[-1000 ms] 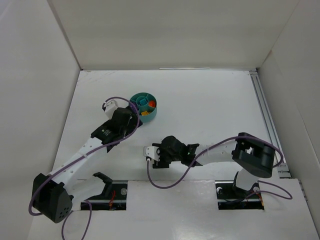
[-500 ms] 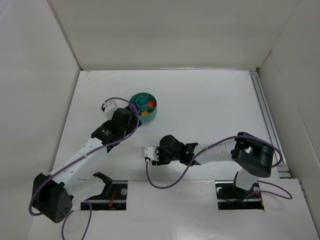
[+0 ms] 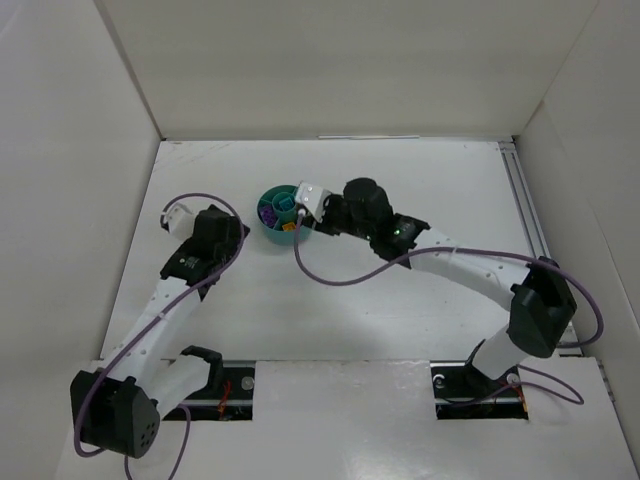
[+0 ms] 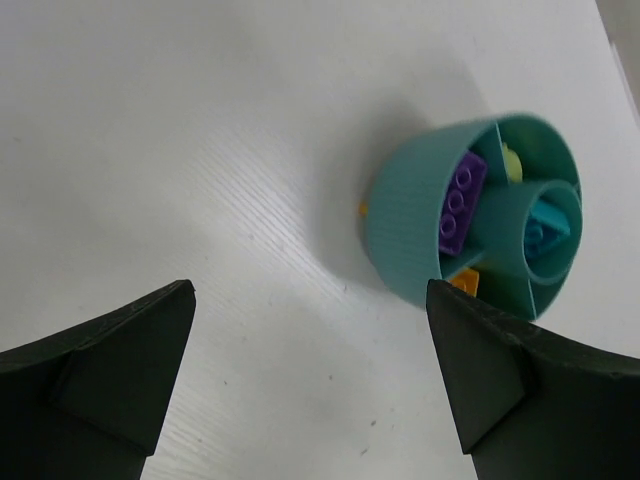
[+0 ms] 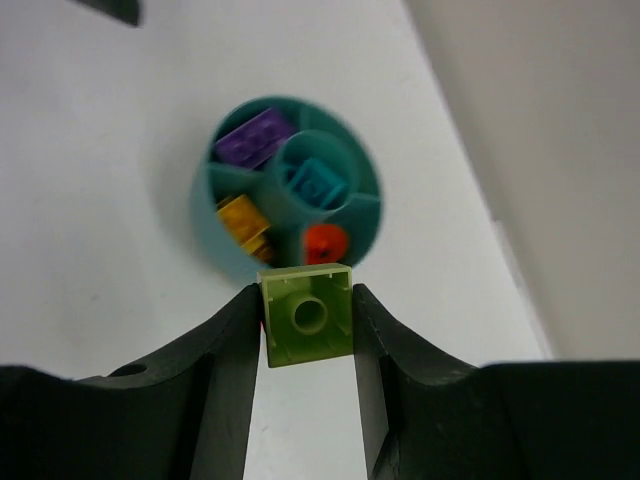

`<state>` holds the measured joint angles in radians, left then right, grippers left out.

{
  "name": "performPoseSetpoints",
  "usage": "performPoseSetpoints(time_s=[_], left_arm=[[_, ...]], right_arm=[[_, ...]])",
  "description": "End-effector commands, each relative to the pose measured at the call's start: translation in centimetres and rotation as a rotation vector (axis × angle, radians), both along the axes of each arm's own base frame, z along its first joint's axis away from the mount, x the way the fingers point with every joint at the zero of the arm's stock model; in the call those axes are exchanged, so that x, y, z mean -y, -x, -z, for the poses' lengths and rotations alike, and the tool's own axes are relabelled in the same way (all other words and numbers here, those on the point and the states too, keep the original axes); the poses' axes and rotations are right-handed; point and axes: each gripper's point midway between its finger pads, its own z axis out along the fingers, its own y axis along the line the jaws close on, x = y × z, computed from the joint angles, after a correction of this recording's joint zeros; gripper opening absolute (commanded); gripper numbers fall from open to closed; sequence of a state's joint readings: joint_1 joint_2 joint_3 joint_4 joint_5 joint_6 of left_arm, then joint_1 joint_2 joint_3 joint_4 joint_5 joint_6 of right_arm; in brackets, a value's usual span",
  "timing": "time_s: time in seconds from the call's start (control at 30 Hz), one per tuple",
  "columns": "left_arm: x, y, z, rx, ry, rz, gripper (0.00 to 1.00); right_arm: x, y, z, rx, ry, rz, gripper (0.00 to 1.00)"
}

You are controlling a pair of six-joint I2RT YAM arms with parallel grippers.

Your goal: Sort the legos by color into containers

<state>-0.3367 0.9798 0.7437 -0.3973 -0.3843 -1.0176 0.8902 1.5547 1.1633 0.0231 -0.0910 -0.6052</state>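
I will next move the brick in my right gripper outward over the dish's far section (image 3: pixel 279 191) (image 5: pixel 343 140), lower it and let it go, because the section below has a matching green piece in it.
The small round teal dish (image 3: pixel 270 229) stands at the table's back left. In the right wrist view the dish (image 5: pixel 205 205) holds a purple brick (image 5: pixel 255 138), a yellow brick (image 5: pixel 243 220), an orange-red rounded piece (image 5: pixel 324 243) and a teal brick (image 5: pixel 318 183) in the central well. My right gripper (image 5: pixel 305 300) is shut on a lime green brick (image 5: pixel 306 315), held just short of the dish's near rim. In the top view the right gripper (image 3: pixel 312 218) is at the dish's right side. My left gripper (image 4: pixel 308 300) is wide open and empty, left of the dish (image 4: pixel 410 220).
White walls close in the table at the back and on both sides. A metal rail (image 3: pixel 528 230) runs along the right edge. A purple cable (image 3: pixel 340 275) loops from the right arm over the table's middle.
My right gripper has swung from the table's near middle up to the dish's right side. My left gripper has drawn back to the left, away from the dish.
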Motion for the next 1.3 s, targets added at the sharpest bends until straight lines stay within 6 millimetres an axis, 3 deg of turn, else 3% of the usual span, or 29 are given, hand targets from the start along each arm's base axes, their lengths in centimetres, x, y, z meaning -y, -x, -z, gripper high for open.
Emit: performPoseSetpoints(time_s=[0.0,0.03,0.07,0.23,0.27,0.33,0.63,0.73,0.77,0.87,0.9,0.93,1.1,1.27], left_arm=[[-2.8,-0.1,0.1,-0.005,0.031,-0.088,0.99],[-3.4,-0.1,0.6,-0.015,0.034,-0.097,0.99],[-4.5,-0.3,0.4,-0.007,0.042,-0.123,0.99],[-5.2,-0.7,0.5,0.003,0.055,-0.117,0.99],[-5.4,-0.7,0.5,0.004,0.049,-0.124,0.99],[-5.9,-0.5,0.7,-0.007,0.041,-0.142,0.99],[-5.8,-0.7,1.3,-0.024,0.031,-0.117,0.99],[-5.8,-1.0,1.6,-0.026,0.024,-0.111,0.99],[-5.9,-0.9,1.9,-0.035,0.023,-0.111,0.99],[-5.8,-1.0,2.2,-0.042,0.024,-0.092,0.99],[-5.8,-1.0,2.2,-0.042,0.024,-0.092,0.99],[-5.8,-1.2,2.0,-0.033,0.025,-0.092,0.99],[-6.1,-1.4,2.7,-0.056,0.016,-0.096,0.99],[-5.9,-1.3,3.2,-0.068,0.016,-0.082,0.99]], right_arm=[[-0.9,-2.1,-4.8,0.036,-0.066,-0.002,0.25],[-1.1,-3.2,-7.0,0.065,-0.093,0.019,0.25],[-1.7,-4.2,-6.2,0.058,-0.075,0.039,0.27],[-4.1,-7.8,-5.6,0.011,-0.049,0.121,0.27],[-4.5,-8.4,-6.6,0.007,-0.070,0.145,0.27],[-5.5,-9.5,-4.7,-0.049,-0.075,0.185,0.27],[-8.8,-13.8,-2.6,-0.090,-0.118,0.289,0.29],[-9.8,-14.6,-2.5,-0.094,-0.130,0.292,0.29],[-10.4,-14.8,-1.3,-0.113,-0.126,0.287,0.29],[-11.0,-15.3,-1.4,-0.111,-0.144,0.289,0.30],[-11.1,-15.4,-0.5,-0.120,-0.132,0.290,0.30],[-11.2,-15.5,-1.1,-0.112,-0.143,0.289,0.32],[-11.6,-15.8,1.2,-0.130,-0.116,0.292,0.33],[-11.5,-16.3,2.1,-0.140,-0.109,0.290,0.35]])
